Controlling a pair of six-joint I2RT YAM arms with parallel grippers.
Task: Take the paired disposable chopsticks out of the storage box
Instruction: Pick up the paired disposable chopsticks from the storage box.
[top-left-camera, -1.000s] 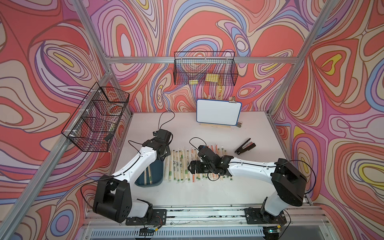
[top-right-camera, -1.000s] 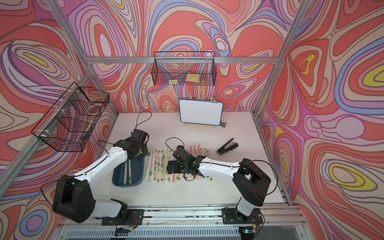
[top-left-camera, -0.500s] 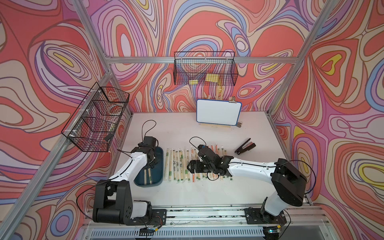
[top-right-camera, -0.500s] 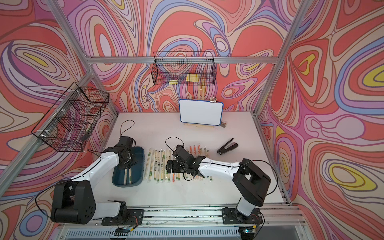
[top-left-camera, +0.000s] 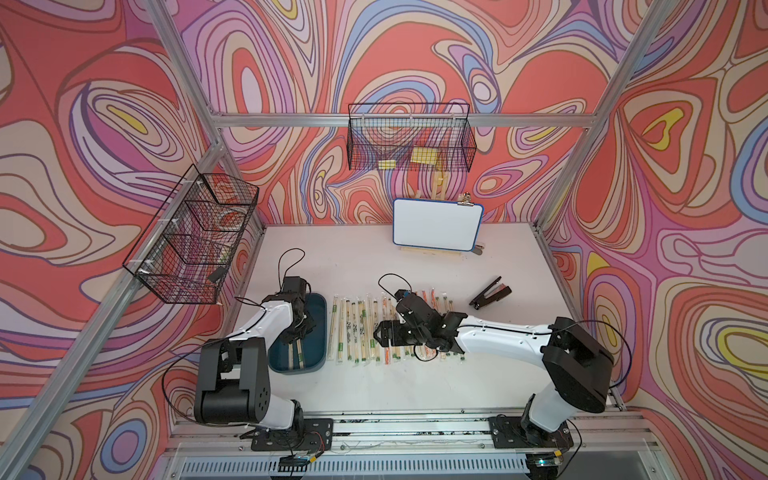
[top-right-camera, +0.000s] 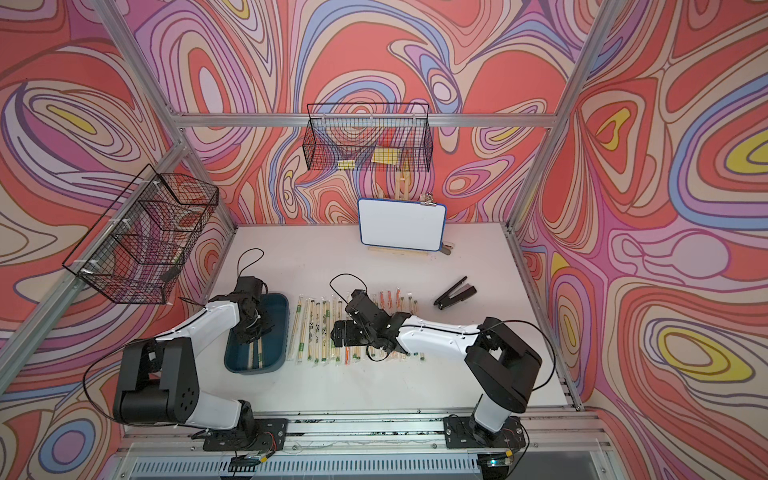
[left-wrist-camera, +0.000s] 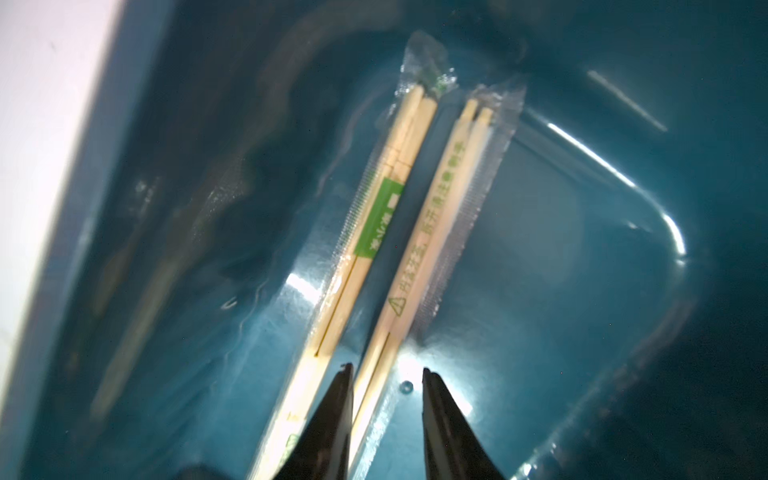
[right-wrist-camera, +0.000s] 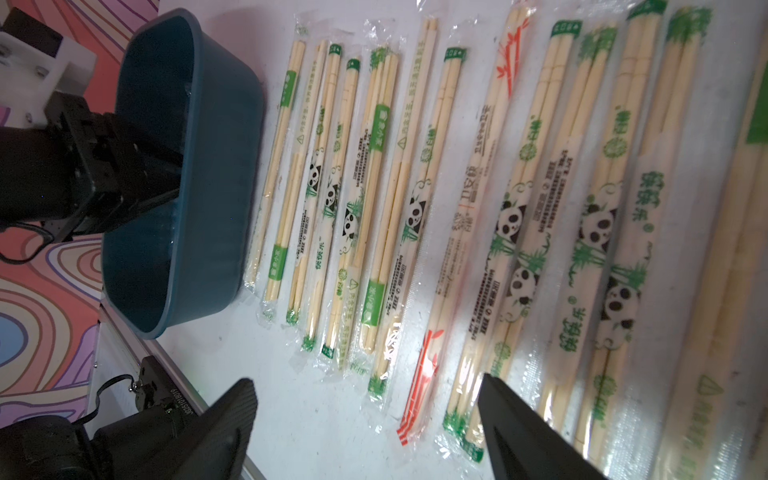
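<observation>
The pale sleeved pair (top-left-camera: 300, 350) is the only pair between my left gripper's fingers, so I should next lower that gripper a little further toward the bottom of the box and close it around the pair.
The storage box (top-left-camera: 318, 322) (top-right-camera: 279, 328) is a dark teal tray left of centre in both top views. Two sleeved pairs of disposable chopsticks (top-left-camera: 296, 354) (top-right-camera: 255, 353) lie side by side on its floor (left-wrist-camera: 561, 249). My left gripper (top-left-camera: 297, 335) (left-wrist-camera: 386, 370) reaches down into the box, open a little. Its fingers straddle the pair with green writing (left-wrist-camera: 436, 224), with a gap beside it; the green-label pair (left-wrist-camera: 376, 224) lies just outside. My right gripper (top-left-camera: 377, 335) (right-wrist-camera: 365, 378) hovers open over the row of sleeved chopsticks (top-left-camera: 360, 328) (right-wrist-camera: 415, 187) on the table.
A black stapler-like tool (top-left-camera: 490, 293) lies to the right of the row. A whiteboard (top-left-camera: 438, 224) stands at the back. Wire baskets hang on the back wall (top-left-camera: 409, 143) and the left wall (top-left-camera: 191, 237). The box (right-wrist-camera: 199, 166) sits close to the leftmost sleeves.
My left arm has swung leftward and come down into the box, over the two pairs there. The right arm has stayed still.
</observation>
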